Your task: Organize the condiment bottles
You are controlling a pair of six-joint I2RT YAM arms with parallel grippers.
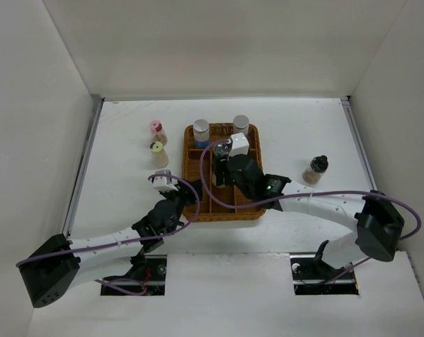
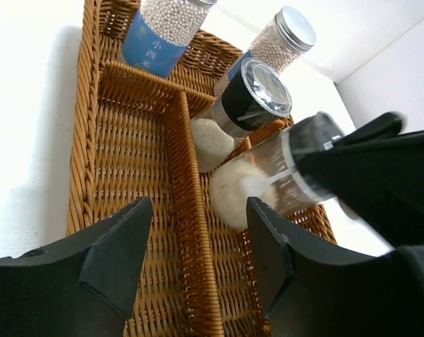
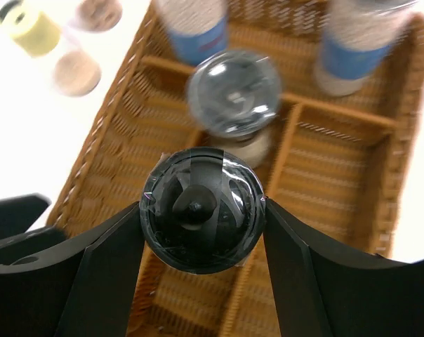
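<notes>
The robot's right gripper should next go straight down into the middle compartment [image 1: 221, 194] and let go of the clear bottle there, because that compartment is open just before the second black-topped bottle [image 1: 221, 149].
My right gripper [image 1: 228, 167] [image 3: 201, 210] is shut on a clear bottle with a black top [image 3: 201, 208], held tilted over the middle of the brown wicker tray [image 1: 248, 209]; the left wrist view shows that bottle [image 2: 268, 175] too. A second black-topped bottle [image 1: 221, 149] [image 3: 234, 95] [image 2: 250, 98] stands in the tray just behind it. Two grey-capped, blue-labelled bottles [image 1: 201, 132] [image 1: 241, 125] stand in the tray's back compartments. Pink-capped [image 1: 156, 130] and yellow-capped [image 1: 156, 151] bottles stand on the table left of the tray. My left gripper [image 1: 178, 200] [image 2: 198, 210] is open and empty over the tray's near left part.
A dark-capped bottle [image 1: 315, 168] stands alone on the table right of the tray. White walls close in the table on the left, back and right. The tray's wicker dividers [image 2: 191, 210] run between its long compartments.
</notes>
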